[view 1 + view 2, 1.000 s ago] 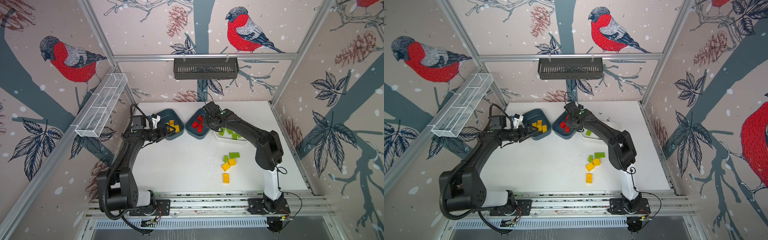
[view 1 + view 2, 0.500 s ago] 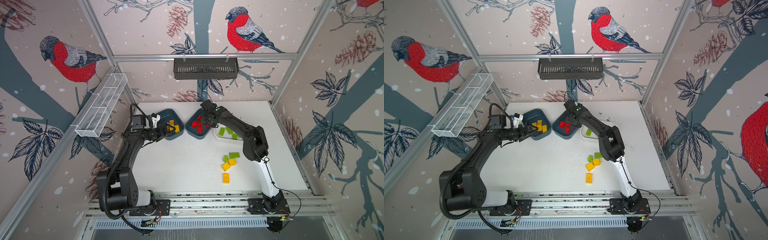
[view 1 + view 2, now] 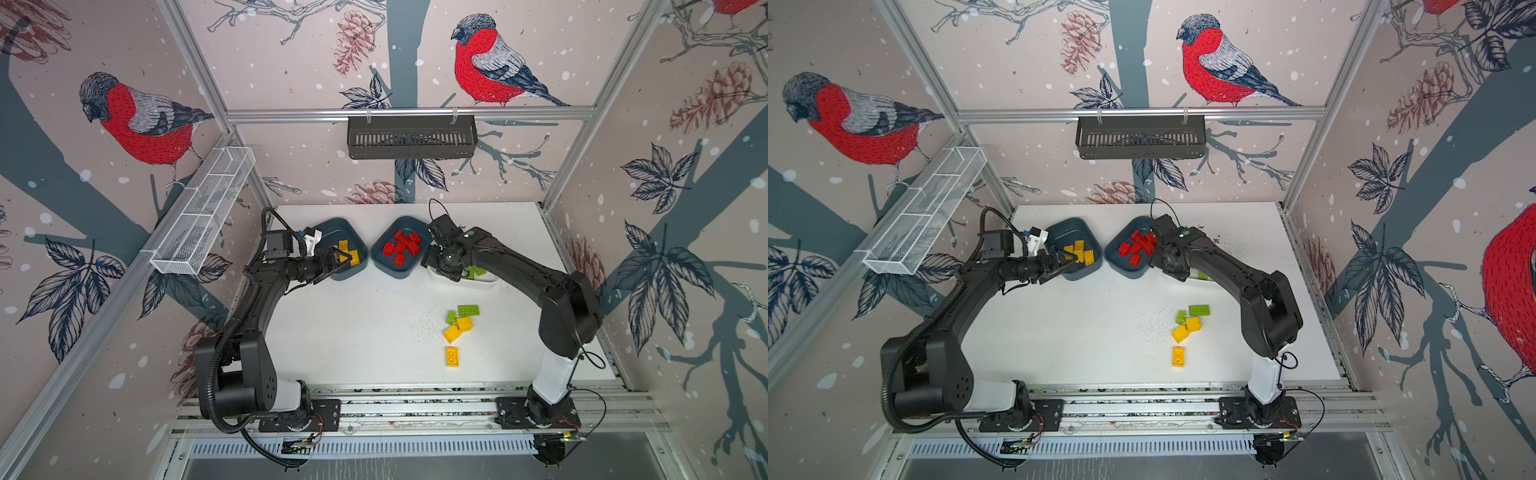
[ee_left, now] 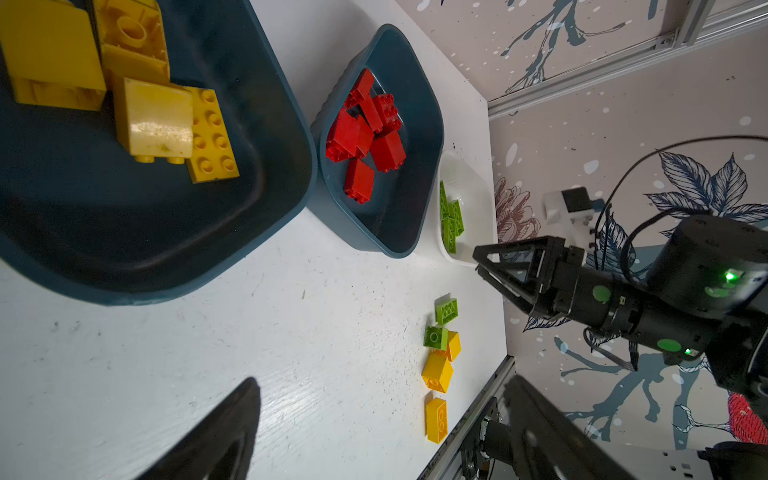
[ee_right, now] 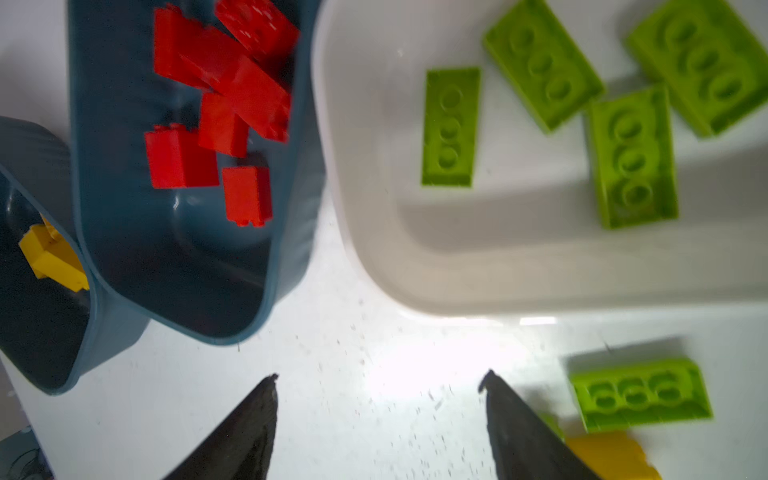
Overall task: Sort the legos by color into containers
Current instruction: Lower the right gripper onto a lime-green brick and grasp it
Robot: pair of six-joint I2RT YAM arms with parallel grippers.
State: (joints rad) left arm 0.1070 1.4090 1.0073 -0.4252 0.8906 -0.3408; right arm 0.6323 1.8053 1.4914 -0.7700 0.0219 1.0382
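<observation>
The small green lego beside the yellow legos lies below the robot's right gripper, nearer the robot's base, so the gripper will move down and back onto it.
Three tubs stand in a row at the back. A teal tub holds yellow legos, a second teal tub holds red legos, and a white tub holds lime green legos. My left gripper hangs open and empty over the yellow tub's near edge. My right gripper is open with nothing between its fingers. It sits above the table at the gap between the red and white tubs. Loose green legos and yellow legos lie on the table in front.
A black slotted basket hangs on the back wall. A white wire-mesh rack runs along the left wall. The right arm covers much of the white tub. An aluminium rail bounds the table's front edge.
My right gripper has opened and drawn back from over the red tub toward the white tub's near corner. The left arm has not moved.
</observation>
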